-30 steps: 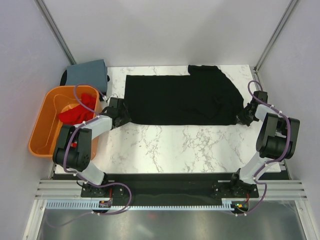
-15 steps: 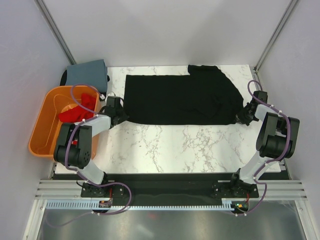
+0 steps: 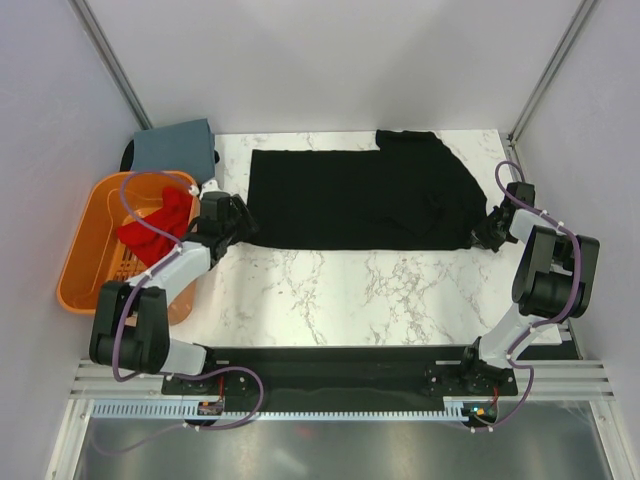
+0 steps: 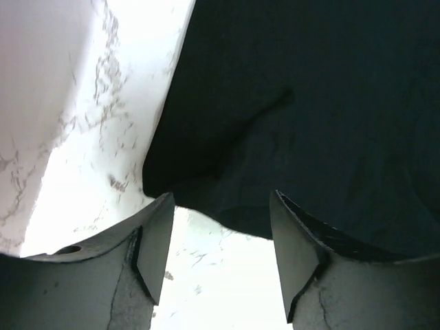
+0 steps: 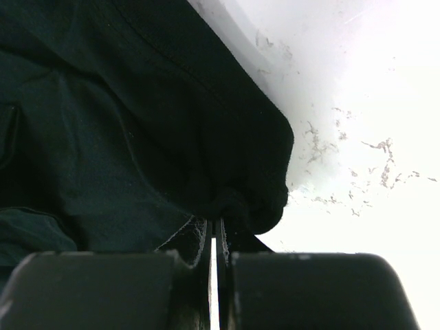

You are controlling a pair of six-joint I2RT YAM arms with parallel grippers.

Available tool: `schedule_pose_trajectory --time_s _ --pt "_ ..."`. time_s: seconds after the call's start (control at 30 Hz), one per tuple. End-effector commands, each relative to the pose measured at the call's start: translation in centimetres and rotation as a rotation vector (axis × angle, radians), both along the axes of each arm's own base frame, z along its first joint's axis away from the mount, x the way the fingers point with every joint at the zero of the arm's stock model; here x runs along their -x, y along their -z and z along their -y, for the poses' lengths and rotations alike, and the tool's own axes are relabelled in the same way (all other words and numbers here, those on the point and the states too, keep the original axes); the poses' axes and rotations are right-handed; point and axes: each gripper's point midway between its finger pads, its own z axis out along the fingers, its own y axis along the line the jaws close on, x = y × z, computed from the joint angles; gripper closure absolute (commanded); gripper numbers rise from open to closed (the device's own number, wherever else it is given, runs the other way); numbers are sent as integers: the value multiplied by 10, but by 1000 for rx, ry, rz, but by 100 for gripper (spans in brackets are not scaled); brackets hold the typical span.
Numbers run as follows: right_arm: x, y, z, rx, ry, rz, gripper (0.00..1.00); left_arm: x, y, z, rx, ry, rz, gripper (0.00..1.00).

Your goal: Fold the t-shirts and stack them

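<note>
The left gripper, now open, lowers onto the shirt's near corner (image 3: 257,240) (image 4: 192,194) beside the basket next and closes there, since that corner lies just below its fingers.
A black t-shirt (image 3: 360,198) lies spread across the far half of the marble table. My left gripper (image 3: 240,226) is open at the shirt's near left corner; in the left wrist view its fingers (image 4: 155,237) stand apart over bare marble, with the shirt's hem (image 4: 227,206) just beyond them. My right gripper (image 3: 487,232) is shut on the shirt's near right corner; the right wrist view shows bunched black cloth (image 5: 240,199) pinched between the jaws. A red t-shirt (image 3: 158,222) lies in the orange basket.
The orange basket (image 3: 88,250) stands off the table's left edge. A folded grey-blue t-shirt (image 3: 176,146) lies at the far left corner. White walls and metal posts enclose the table on three sides.
My left arm has drawn back a little to the left and turned, so its gripper now sits just off the shirt's near left corner. The right arm has not moved.
</note>
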Motion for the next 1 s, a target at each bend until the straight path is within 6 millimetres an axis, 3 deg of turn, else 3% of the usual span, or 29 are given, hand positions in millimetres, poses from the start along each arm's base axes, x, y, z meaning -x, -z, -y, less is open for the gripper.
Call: schedule_pose_trajectory --time_s 0.0,0.2,0.33,0.53,0.73,0.83,0.93,0.97 --pt "7 -4 -2 7 -14 -6 100 12 23 6 34 19 -62 34" --pt "7 0 -2 3 -14 -16 100 21 34 26 83 48 -67 34" --pt "7 4 -2 3 -15 -24 100 22 60 27 67 41 -139 34" --pt "7 9 -2 2 -15 -33 100 10 64 27 54 40 -150 37" --pt "7 12 -1 -1 -13 -37 100 8 82 18 77 -3 -211 42" --pt "7 13 -1 2 -16 -41 100 6 87 9 85 -35 -241 52" --pt "7 14 0 2 -13 -43 100 4 89 3 91 -60 -247 75" --pt "7 14 0 3 -13 -45 100 3 88 3 92 -60 -244 93"
